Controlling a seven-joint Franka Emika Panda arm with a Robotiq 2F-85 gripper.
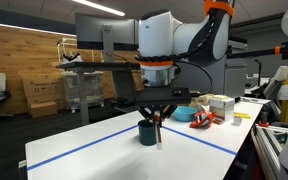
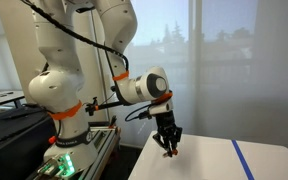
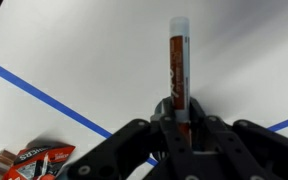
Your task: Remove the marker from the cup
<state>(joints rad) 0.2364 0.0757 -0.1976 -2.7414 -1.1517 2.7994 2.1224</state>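
My gripper needs to lower the marker next, away from the cup and toward the white table.
My gripper [image 1: 157,119] is shut on the red marker [image 1: 158,133] and holds it upright, whitish end down. In this exterior view the marker hangs just beside the dark cup [image 1: 146,133], at its right edge, with its tip near the table. The cup stands upright on the white table. In the wrist view the marker [image 3: 178,60] sticks out from between the fingers [image 3: 179,118] over bare white table; the cup does not show clearly there. In an exterior view the gripper [image 2: 168,149] hangs just above the table's edge region; the cup is hidden there.
A light blue bowl [image 1: 184,115] and orange-red clutter [image 1: 202,118] lie behind the cup, with boxes [image 1: 222,104] further back. Blue tape lines [image 1: 84,148] cross the white table [image 1: 104,160]. A red packet [image 3: 39,160] shows at the wrist view's lower left.
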